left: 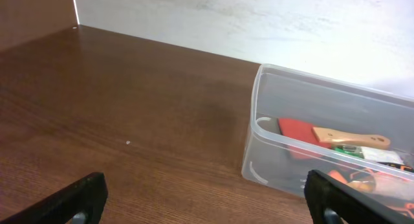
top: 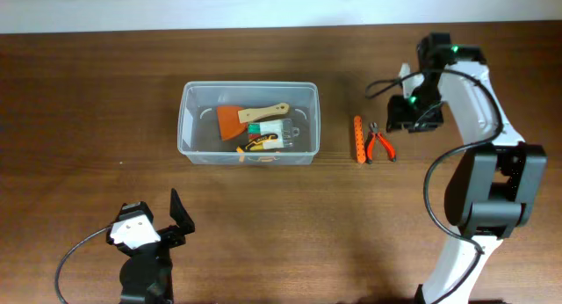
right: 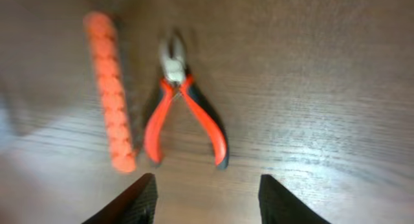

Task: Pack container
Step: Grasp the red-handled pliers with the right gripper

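Observation:
My right gripper lowers toward the pliers next, onto the end of the red handle farther from the orange stick, where bare table lies beside it.
The clear plastic container (top: pixel 188 128) stands on the table, left of centre. It holds an orange scraper with a wooden handle (top: pixel 241 118) and small coloured pieces; it also shows in the left wrist view (left: pixel 272 153). Red-handled pliers (top: pixel 381 144) and a ribbed orange stick (top: pixel 357 139) lie to the container's right, and both show in the right wrist view, the pliers (right: pixel 184 117) beside the stick (right: pixel 111 123). My right gripper (right: pixel 207 201) is open and empty just above and right of the pliers. My left gripper (left: pixel 207 201) is open and empty near the front left.
The table's far edge meets a pale wall (top: pixel 281 5). The right arm's base (top: pixel 487 199) stands at the right front, with a black cable looping beside it.

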